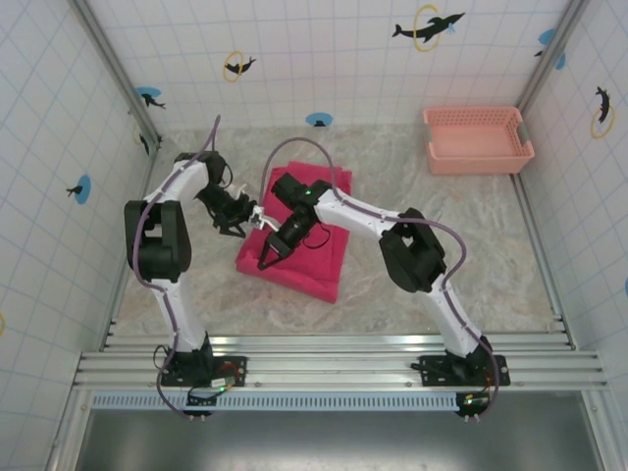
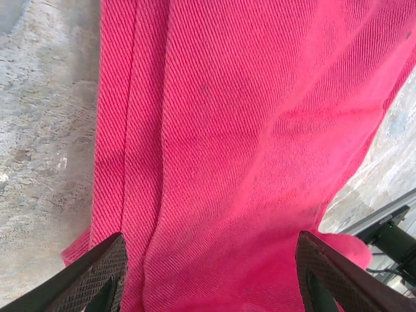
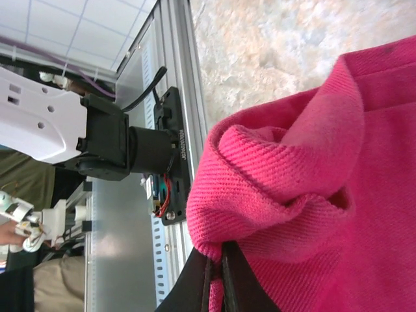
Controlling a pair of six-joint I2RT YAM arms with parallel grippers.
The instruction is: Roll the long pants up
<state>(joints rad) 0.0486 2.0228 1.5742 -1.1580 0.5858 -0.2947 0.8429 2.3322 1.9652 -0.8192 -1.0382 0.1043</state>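
My right gripper holds the bunched fold, which still stands raised close above the flat pants. Next, it will lower the fold onto their near end (image 1: 270, 273) (image 3: 292, 273) and release it there.
The long pants (image 1: 306, 257) lie folded into a magenta-red block in the middle of the table. My right gripper (image 1: 267, 260) sits over their near left corner, shut on a bunched fold of the cloth (image 3: 260, 195); a thin strip of cloth is pinched between its fingers (image 3: 235, 286). My left gripper (image 1: 238, 228) hovers at the pants' left edge, open. In the left wrist view the pants (image 2: 247, 149) spread flat between and beyond its two wide-apart fingers (image 2: 97, 279), with nothing gripped.
A salmon-pink lattice basket (image 1: 478, 139) stands at the back right. The metal rail (image 1: 334, 358) runs along the near edge, close to the lifted fold. Bare marbled tabletop (image 1: 442, 201) lies to the right of the pants.
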